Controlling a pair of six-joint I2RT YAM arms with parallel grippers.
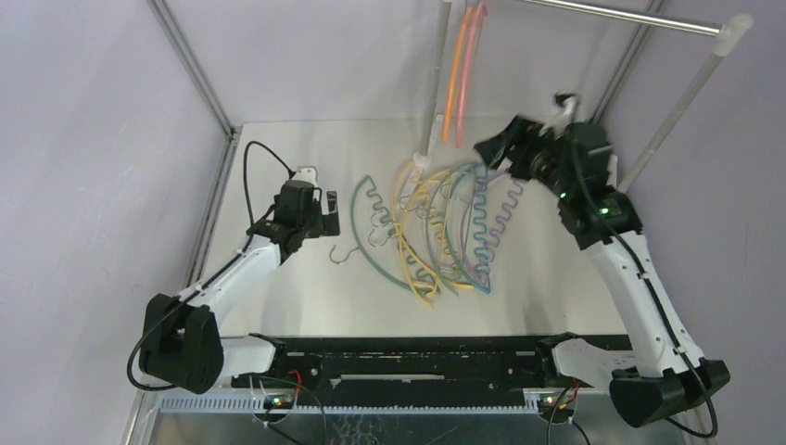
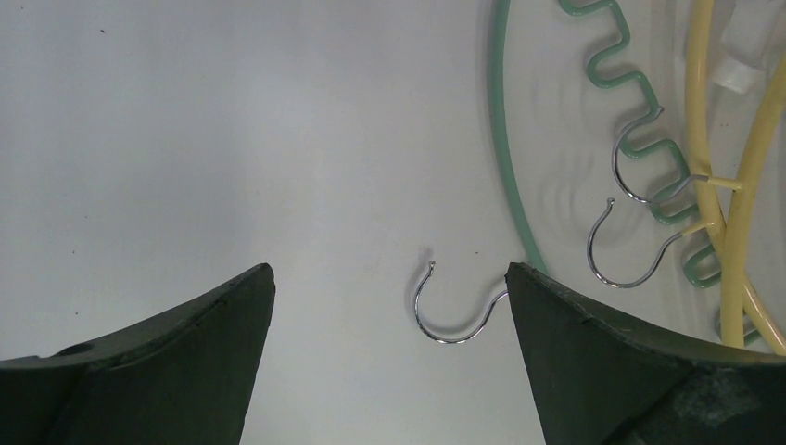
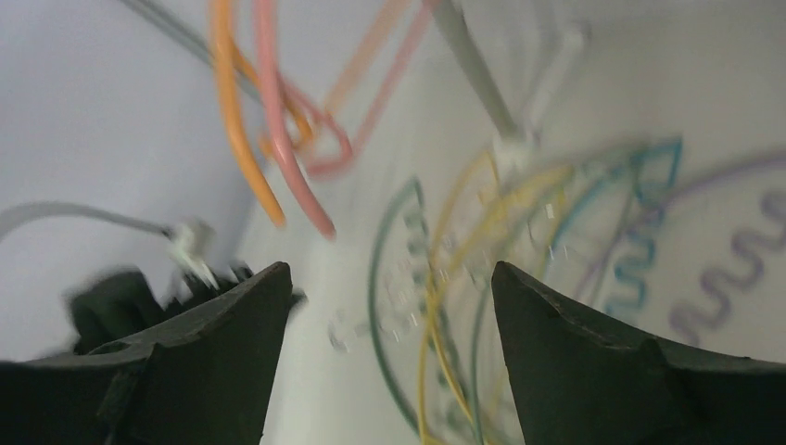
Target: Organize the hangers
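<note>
The pale green hanger's curved bar, exposed between yellow and blue hangers, comes next: my right gripper moves back over the pile and lowers onto it.
Several hangers lie fanned in a pile on the table: a green hanger (image 1: 358, 225) at the left, yellow ones (image 1: 408, 264), a blue one (image 1: 475, 232) and a pale purple one (image 1: 503, 211). An orange hanger (image 1: 452, 79) and a pink hanger (image 1: 471, 65) hang on the rack. My left gripper (image 1: 330, 215) is open and empty, low beside the green hanger's metal hook (image 2: 452, 320), which lies between its fingers. The green hanger (image 2: 508, 158) and a yellow hanger (image 2: 732, 232) run along the right of that view. My right gripper (image 1: 496, 146) is open and empty, raised over the pile's far right; its view is blurred.
The rack's white upright pole (image 1: 436, 83) stands at the pile's far end, with a metal top bar (image 1: 630, 17) and a slanted right pole (image 1: 681, 107). Two more metal hooks (image 2: 630, 250) lie by the green hanger. Grey walls close the left, back and right.
</note>
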